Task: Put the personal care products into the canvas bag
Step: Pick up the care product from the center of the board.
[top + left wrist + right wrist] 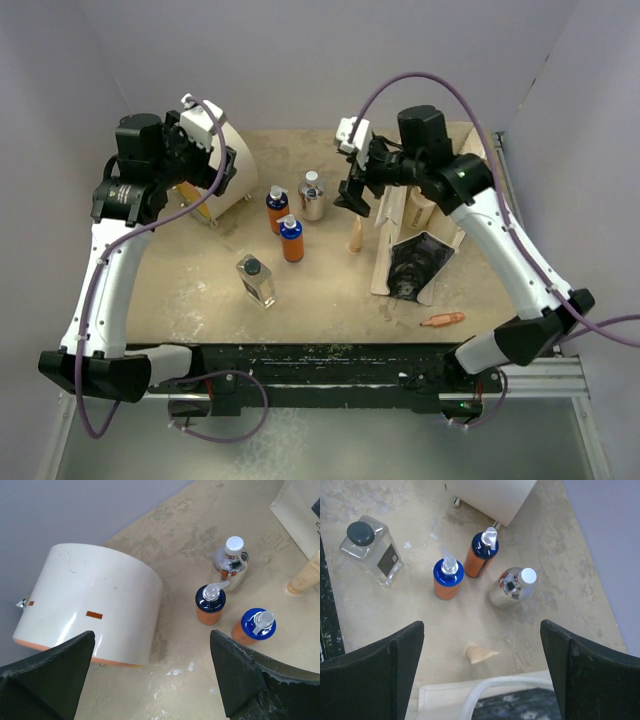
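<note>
The silver bottle's upright white cap [311,177] [527,576] is below my right gripper and to its left in the top view, so I should move the gripper that way next and down around the cap.
Two orange bottles with blue caps [277,210] [291,241], a silver bottle with a white cap [312,197] and one clear squarish bottle with a black cap [256,280] stand on the table's middle. The canvas bag [412,250] stands at the right, and a cream-white shape [421,211] shows in its mouth. My left gripper [222,172] [151,642] is open and empty beside the drum, above the table left of the orange bottles [210,605] [255,625]. My right gripper [352,196] [482,630] is open and empty above the bag's edge [520,702] and the cone.
A large cream drum [215,165] [90,605] lies at the back left. A tan wooden cone [355,237] [481,654] stands between the bottles and the bag. A small orange stick [441,320] lies near the front right edge. Grey walls close in the back and sides.
</note>
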Controlling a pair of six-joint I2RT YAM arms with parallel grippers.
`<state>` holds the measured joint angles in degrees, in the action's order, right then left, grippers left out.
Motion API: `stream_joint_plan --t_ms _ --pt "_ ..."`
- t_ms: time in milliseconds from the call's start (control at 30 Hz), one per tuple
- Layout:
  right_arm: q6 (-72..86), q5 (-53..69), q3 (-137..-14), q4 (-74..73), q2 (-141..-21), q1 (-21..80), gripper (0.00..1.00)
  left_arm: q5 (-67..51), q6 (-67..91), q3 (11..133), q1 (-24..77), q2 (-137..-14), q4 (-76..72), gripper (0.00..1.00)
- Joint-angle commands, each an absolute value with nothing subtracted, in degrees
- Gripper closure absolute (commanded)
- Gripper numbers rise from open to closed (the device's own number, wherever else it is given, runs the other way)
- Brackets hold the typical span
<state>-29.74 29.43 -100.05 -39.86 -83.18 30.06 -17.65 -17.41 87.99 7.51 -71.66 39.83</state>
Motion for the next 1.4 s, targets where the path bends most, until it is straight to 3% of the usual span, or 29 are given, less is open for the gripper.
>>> stream_joint_plan --t_ms 0,733,1367 --pt "-26.46 25.55 -102.43 -34.68 -87.91 31.27 0.02 -17.35 -13.87 87.35 5.61 -68.58 34.85 0.01" --pt "-15.39 10.46 -116.19 -30.46 -111.7 34.61 0.17 -19.75 -15.46 86.58 5.56 -66.31 36.35 0.01" --pt "-12.92 10.37 -120.74 -30.72 -121.77 34.81 0.35 -21.78 -15.92 84.25 5.01 -63.93 35.62 0.01"
